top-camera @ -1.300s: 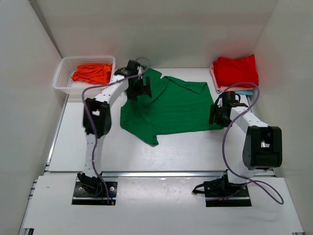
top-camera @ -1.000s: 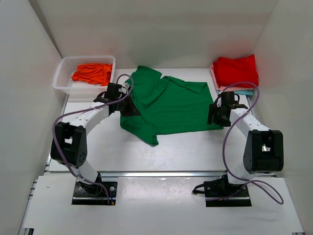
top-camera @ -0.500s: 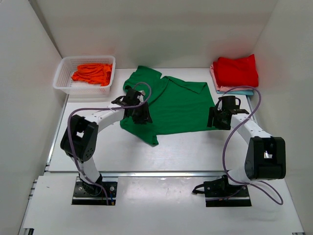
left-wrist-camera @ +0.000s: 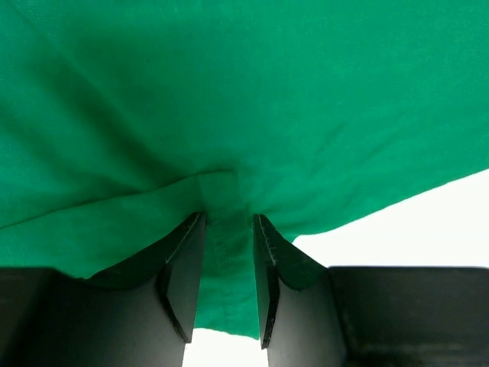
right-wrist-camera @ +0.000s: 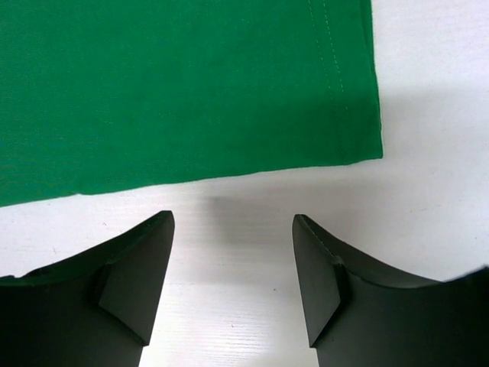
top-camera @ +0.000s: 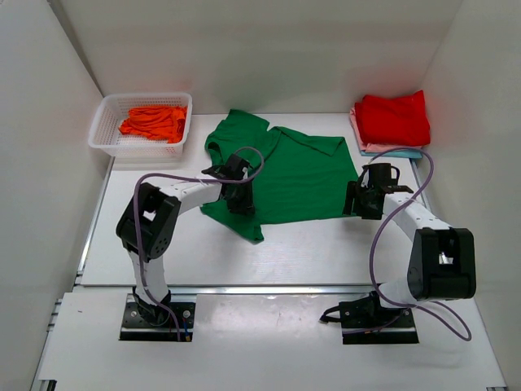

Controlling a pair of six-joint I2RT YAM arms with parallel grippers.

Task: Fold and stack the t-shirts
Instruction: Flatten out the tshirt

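Observation:
The right gripper moves toward the right in the wrist view and down onto the green t-shirt's stitched near corner point(right-wrist-camera: 369, 147) next, because its open fingers straddle bare table.
The bright green t-shirt point(top-camera: 293, 175) lies spread on the table, its lower left corner folded into a point. My left gripper point(top-camera: 240, 199) sits low on the shirt's left edge. In the left wrist view the left gripper point(left-wrist-camera: 229, 219) has its jaws apart, with a loose fold of the green t-shirt point(left-wrist-camera: 267, 99) lying between them. My right gripper point(top-camera: 358, 199) rests at the shirt's right hem. In the right wrist view the right gripper point(right-wrist-camera: 233, 216) is open over bare table, just short of the green t-shirt's point(right-wrist-camera: 183, 84) edge.
A white lattice basket point(top-camera: 104, 122) at the back left holds a crumpled orange t-shirt point(top-camera: 153, 122). At the back right a folded red t-shirt point(top-camera: 392, 118) tops a stack with pink and teal layers point(top-camera: 383, 150) beneath. Walls close in on both sides.

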